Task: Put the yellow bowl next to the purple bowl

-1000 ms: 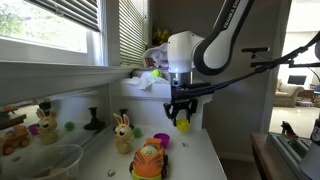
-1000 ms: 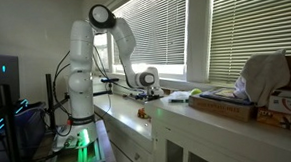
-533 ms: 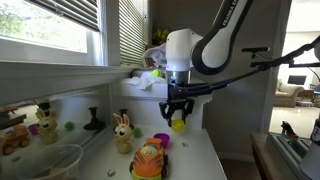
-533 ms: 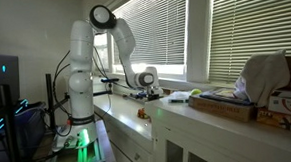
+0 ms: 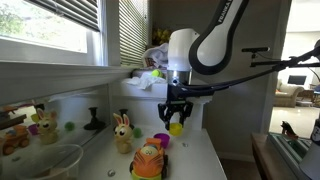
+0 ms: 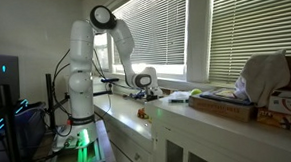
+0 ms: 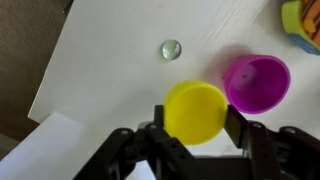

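The gripper lowers onto the bare counter between the marble and orange toy next and releases the yellow bowl (image 5: 176, 127). That open spot borders the purple bowl.
My gripper (image 7: 196, 125) is shut on the yellow bowl (image 7: 195, 110) and holds it in the air above the white counter. In an exterior view the yellow bowl (image 5: 176, 127) hangs between the fingers (image 5: 176, 112). The purple bowl (image 7: 257, 82) sits on the counter just to the right of the yellow bowl in the wrist view; its rim edge shows in an exterior view (image 5: 162, 141) behind the orange toy. In an exterior view the gripper (image 6: 143, 91) is small and the bowls cannot be made out.
An orange-and-green round toy (image 5: 149, 160) and a tan bunny toy (image 5: 122, 133) stand on the counter (image 5: 195, 160). A small glass marble (image 7: 171, 48) lies on the white surface. A yellow-green ball (image 5: 156, 73) rests on the sill. A clear bowl (image 5: 45, 160) stands near the front.
The gripper with the yellow bowl has shifted slightly, staying above the counter near the purple bowl.
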